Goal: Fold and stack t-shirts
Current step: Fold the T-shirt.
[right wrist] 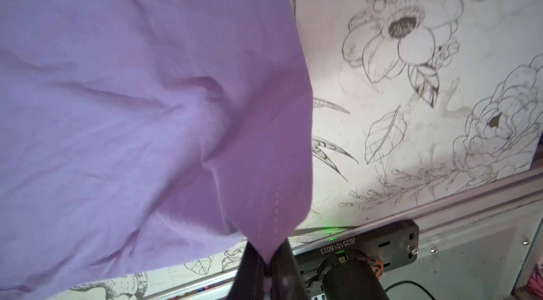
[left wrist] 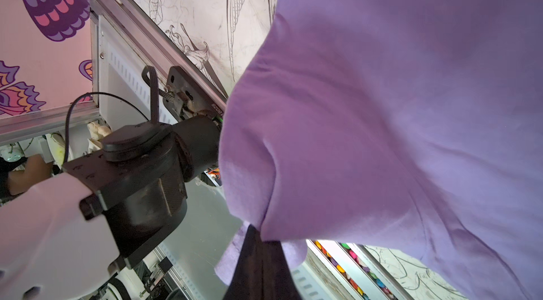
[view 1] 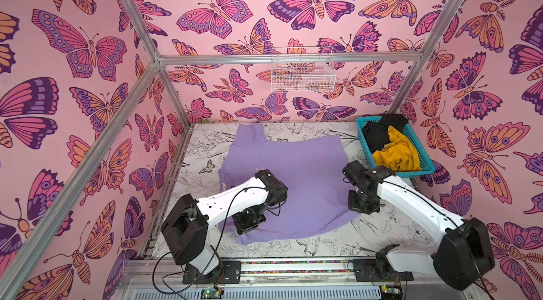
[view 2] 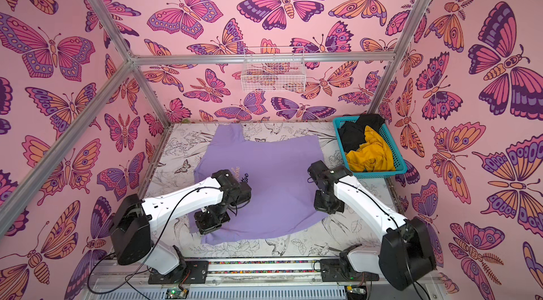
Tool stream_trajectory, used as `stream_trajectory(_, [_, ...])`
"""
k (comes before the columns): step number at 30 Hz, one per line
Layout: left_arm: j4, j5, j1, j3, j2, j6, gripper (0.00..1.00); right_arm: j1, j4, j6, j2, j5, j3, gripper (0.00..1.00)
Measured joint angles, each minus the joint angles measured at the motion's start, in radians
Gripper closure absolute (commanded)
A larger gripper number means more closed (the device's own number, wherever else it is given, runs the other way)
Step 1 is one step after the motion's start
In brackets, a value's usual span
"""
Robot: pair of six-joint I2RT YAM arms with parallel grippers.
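The body of the shirt lies flat, so the robot's right gripper will next carry the near corner of the shirt's hem outward onto the middle of the hem (view 1: 339, 172) (right wrist: 270, 34) and let go of the corner.
A lavender-purple t-shirt (view 1: 302, 166) (view 2: 279, 166) lies spread on the table in both top views, one sleeve pointing to the back left. My left gripper (view 1: 249, 221) (view 2: 212, 220) is at its near left corner. In the left wrist view the left gripper (left wrist: 261, 244) is shut on a bunch of the lavender cloth (left wrist: 382, 107). My right gripper (view 1: 363, 202) (view 2: 327, 203) is at the shirt's right edge, and in the right wrist view the right gripper (right wrist: 269, 257) pinches the stitched hem (right wrist: 273, 195). A mustard-yellow shirt (view 1: 396, 151) and a black shirt (view 1: 377, 134) lie crumpled in the basket.
The teal lattice basket (view 1: 418, 171) (view 2: 382, 174) stands at the table's back right corner. A white wire basket (view 1: 301, 73) hangs on the back wall. The flower-printed table (view 1: 382, 234) is bounded by metal frame rails and butterfly-patterned walls.
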Motion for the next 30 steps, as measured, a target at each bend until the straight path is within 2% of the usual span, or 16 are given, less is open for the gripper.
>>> stream_trajectory(7, [0.0, -0.066, 0.115, 0.016, 0.0, 0.058, 1.0, -0.071, 0.03, -0.073, 0.103, 0.013, 0.097, 1.0])
stream_trajectory(15, [0.0, -0.198, 0.254, 0.163, 0.082, 0.118, 1.0, -0.117, 0.063, -0.14, 0.243, 0.014, 0.192, 1.0])
stream_trajectory(30, [0.0, -0.356, 0.325, 0.354, 0.352, 0.172, 1.0, -0.177, 0.11, -0.204, 0.445, 0.003, 0.349, 1.0])
